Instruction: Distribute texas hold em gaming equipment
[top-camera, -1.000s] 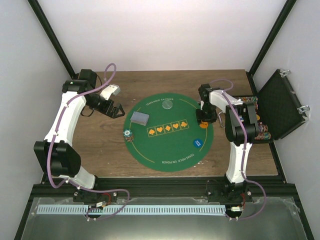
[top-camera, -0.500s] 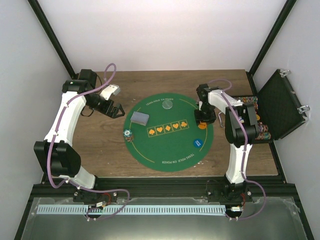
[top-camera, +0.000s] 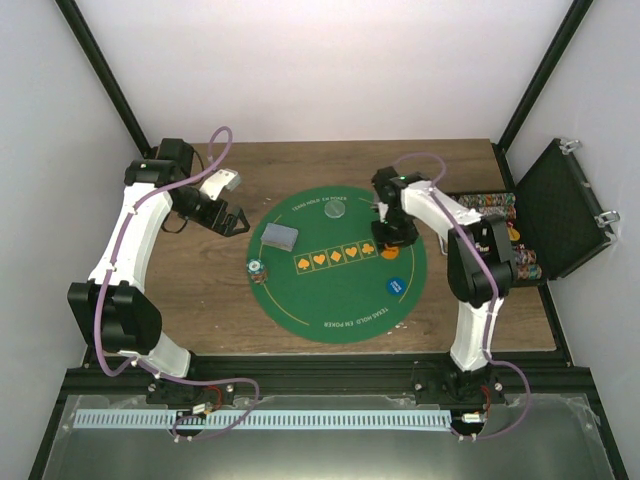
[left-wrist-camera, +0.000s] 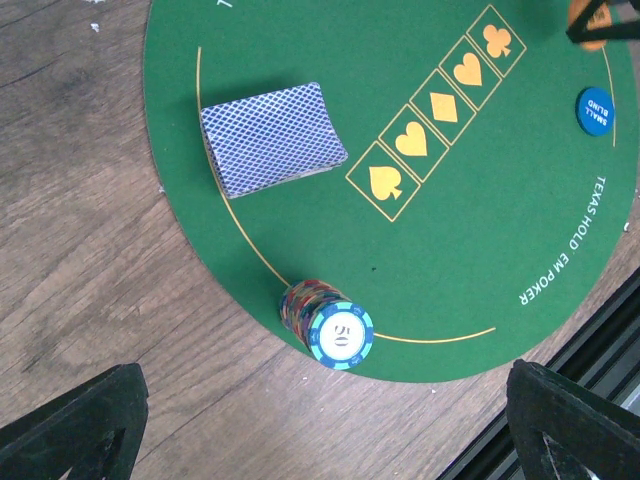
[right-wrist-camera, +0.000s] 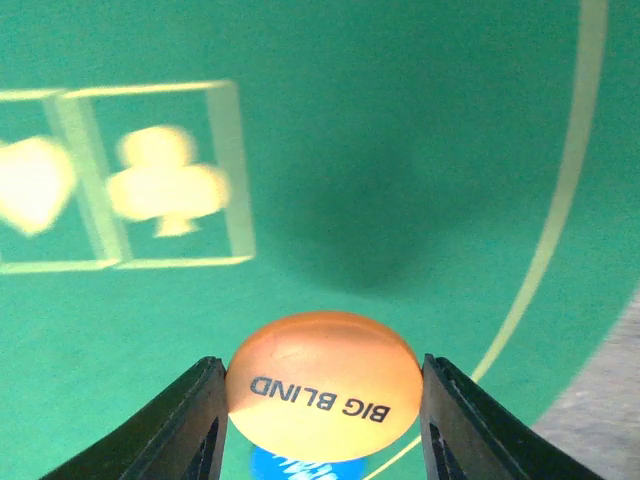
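Note:
Next, my right gripper moves back, left in the top view, and down to release the disc at the chip-side yellow line's near end (top-camera: 304, 321), because it's bare.
My right gripper (top-camera: 391, 246) is shut on the orange "BIG BLIND" disc (right-wrist-camera: 322, 385) and holds it above the green mat's right side, near the club mark (right-wrist-camera: 165, 187). The blue "SMALL BLIND" disc (top-camera: 395, 285) lies on the mat nearer the arms; it also shows in the left wrist view (left-wrist-camera: 594, 109). A clear-grey disc (top-camera: 337, 211) lies at the mat's far side. The blue-backed card deck (left-wrist-camera: 272, 138) lies on the mat's left part. A stack of poker chips (left-wrist-camera: 328, 322) stands at the mat's left edge. My left gripper (top-camera: 238, 222) is open and empty, left of the mat.
The round green mat (top-camera: 340, 300) covers the middle of the wooden table. An open black case (top-camera: 565, 205) with rows of chips (top-camera: 525, 262) stands at the right edge. A black frame rail runs along the near edge.
My right gripper has moved left over the mat with the orange disc in it. The left arm has not moved.

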